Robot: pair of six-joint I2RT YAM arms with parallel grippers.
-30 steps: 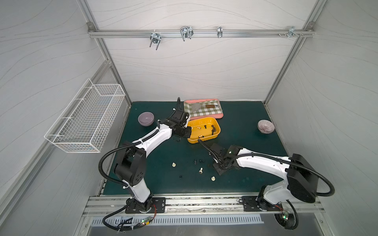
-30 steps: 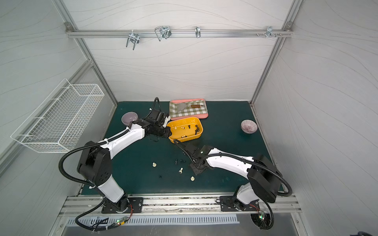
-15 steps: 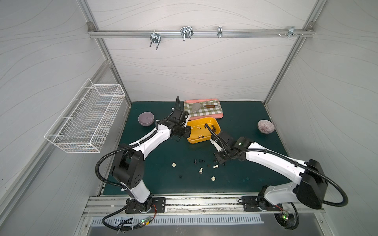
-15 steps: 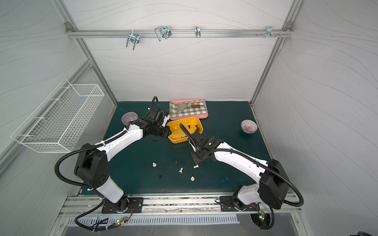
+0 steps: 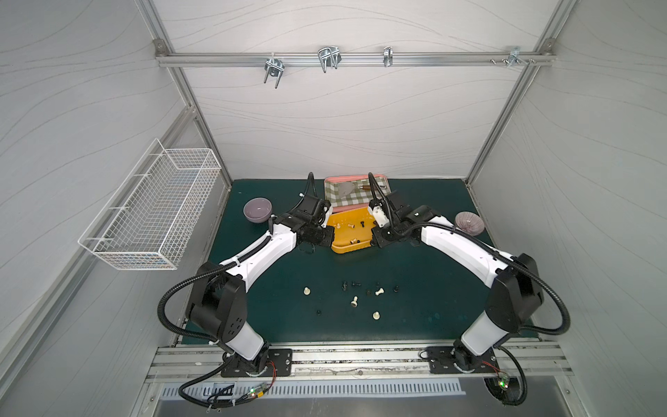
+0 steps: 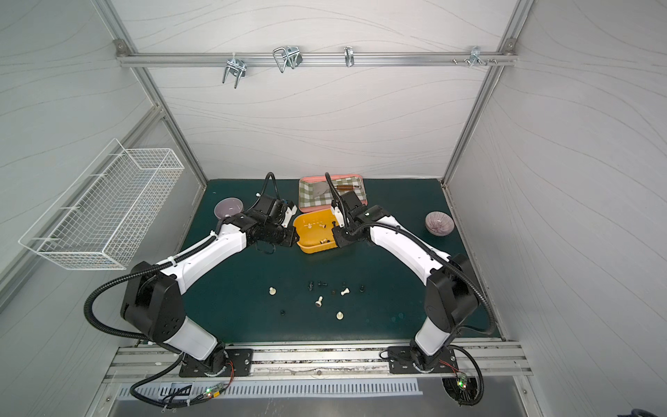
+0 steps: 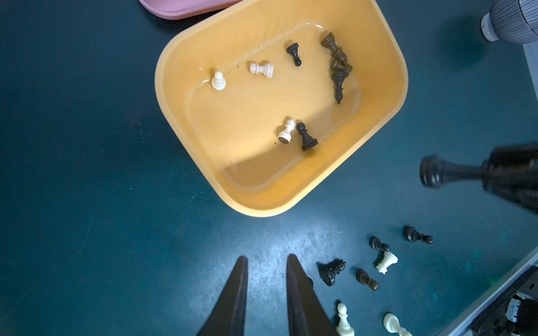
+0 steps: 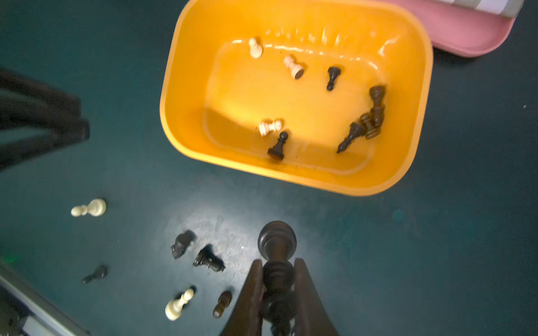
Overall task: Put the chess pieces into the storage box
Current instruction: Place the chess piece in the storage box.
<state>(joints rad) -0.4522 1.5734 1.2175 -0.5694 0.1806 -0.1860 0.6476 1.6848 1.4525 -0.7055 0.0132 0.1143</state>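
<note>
My right gripper is holding the black piece and should next move outward and down into the box's far corner [image 5: 368,218] [image 8: 357,71] by the pink tray and let go of the piece, because the box's bare bottom shows there.
The yellow-orange storage box [image 5: 346,250] [image 7: 177,122] [image 8: 186,58] holds several chess pieces, cream [image 7: 261,69] and black [image 7: 337,78]. My right gripper [image 8: 276,269] [image 5: 379,239] is shut on a dark chess piece [image 8: 276,241] [image 7: 436,172], held above the mat by the box's right end. My left gripper [image 7: 266,261] [image 5: 317,235] hovers at the box's left end, its fingers slightly apart with nothing between them. Several loose pieces lie on the green mat toward the front, cream [image 5: 306,291] [image 5: 375,316] and black [image 5: 344,286] [image 6: 362,288].
A pink tray with a green checked cloth [image 5: 355,191] sits just behind the box. A purple bowl [image 5: 257,210] stands at the back left and a striped bowl [image 5: 468,224] at the right. A white wire basket [image 5: 155,209] hangs on the left wall.
My right arm has risen from the loose pieces near the front and swung back to the box's right end with the dark piece. The left arm has hardly moved.
</note>
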